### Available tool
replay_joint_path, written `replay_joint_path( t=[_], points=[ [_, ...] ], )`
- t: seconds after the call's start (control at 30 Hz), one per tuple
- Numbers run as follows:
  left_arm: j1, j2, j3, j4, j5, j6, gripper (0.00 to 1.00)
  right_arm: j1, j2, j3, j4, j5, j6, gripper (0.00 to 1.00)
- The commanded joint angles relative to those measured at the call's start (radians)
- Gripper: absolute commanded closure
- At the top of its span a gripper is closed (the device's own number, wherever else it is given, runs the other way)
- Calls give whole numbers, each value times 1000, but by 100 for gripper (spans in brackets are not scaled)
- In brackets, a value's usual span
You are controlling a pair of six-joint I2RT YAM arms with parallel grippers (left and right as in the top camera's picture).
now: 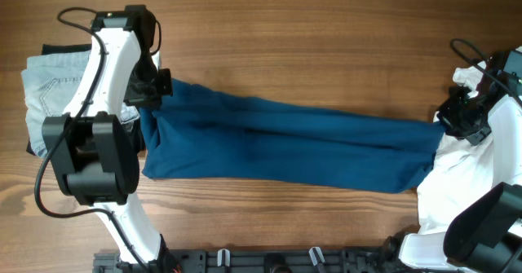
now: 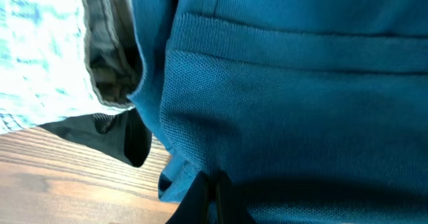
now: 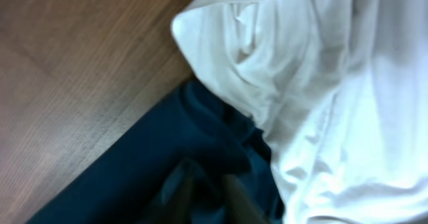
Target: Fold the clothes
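My left gripper is pinching the layer and should first move back a little toward my base to release it, because the shirt's far strip is still uncovered and the layer needs a new grip at its hem.
The dark blue shirt [image 1: 285, 143] lies stretched long across the wooden table, folded into a band. My left gripper [image 1: 155, 92] is shut on its left end; the left wrist view shows the closed fingers [image 2: 212, 197] pinching blue knit fabric [image 2: 301, 97]. My right gripper [image 1: 447, 120] is shut on the shirt's right end; the right wrist view shows the fingers [image 3: 210, 197] closed on dark blue cloth [image 3: 134, 170]. A pale denim garment [image 1: 49, 85] lies at far left, with a black garment [image 2: 127, 140] under it. A white garment [image 1: 461, 183] lies at far right.
The white garment [image 3: 321, 83] touches the shirt's right end. The pale denim [image 2: 40, 50] and an olive-grey fold [image 2: 110, 63] sit just left of the shirt's left end. Bare wooden table [image 1: 310, 37] lies behind the shirt.
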State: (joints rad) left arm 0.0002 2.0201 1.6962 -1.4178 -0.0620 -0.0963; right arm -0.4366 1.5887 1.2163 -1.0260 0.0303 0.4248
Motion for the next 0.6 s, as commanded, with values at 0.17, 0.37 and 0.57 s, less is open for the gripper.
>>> replay_joint_path(
  t=[0.17,0.37,0.57],
  points=[
    [8,-23,-12,-72,-10,-16,96,-1,-9,-1,-14,68,-32,96],
    [8,-23,-12,-100,-10,-17,74,-1,-9,-1,-43,86,-86,57],
    [8,-23,-12,-139,-11,-16,64,-1,-9,-1,-50,107,-80,58]
  ],
)
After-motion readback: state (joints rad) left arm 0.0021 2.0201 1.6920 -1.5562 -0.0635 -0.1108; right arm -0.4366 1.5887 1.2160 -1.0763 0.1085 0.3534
